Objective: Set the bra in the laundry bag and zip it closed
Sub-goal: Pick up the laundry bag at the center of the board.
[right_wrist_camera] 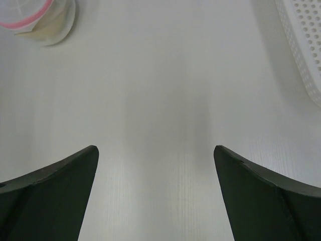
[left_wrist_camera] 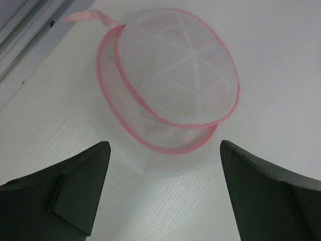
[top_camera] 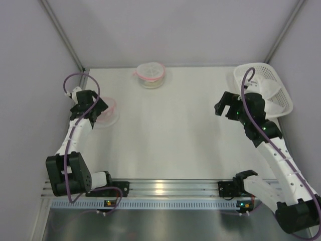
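Note:
The lid's rim lies below, apart from the bag's edge. So my left gripper lowers and tilts its open fingers onto the near side of the lid's pink rim (left_wrist_camera: 170, 121) next.
A round white mesh laundry bag (left_wrist_camera: 170, 75) with pink trim and a pink loop lies on the table just ahead of my left gripper (left_wrist_camera: 164, 143), which is open and empty above the table. In the top view this bag (top_camera: 108, 114) is at the left, beside the left gripper (top_camera: 95, 108). Its lid edge stands apart from the rim on the near side, and it looks empty. My right gripper (right_wrist_camera: 155, 147) is open and empty over bare table, shown at the right in the top view (top_camera: 225, 106). No bra shows plainly.
A second round pink-trimmed mesh bag (top_camera: 150, 75) sits at the back centre with something cream-coloured showing through it; it also shows in the right wrist view (right_wrist_camera: 37, 20). A white perforated basket (top_camera: 273, 88) stands at the back right, behind the right arm.

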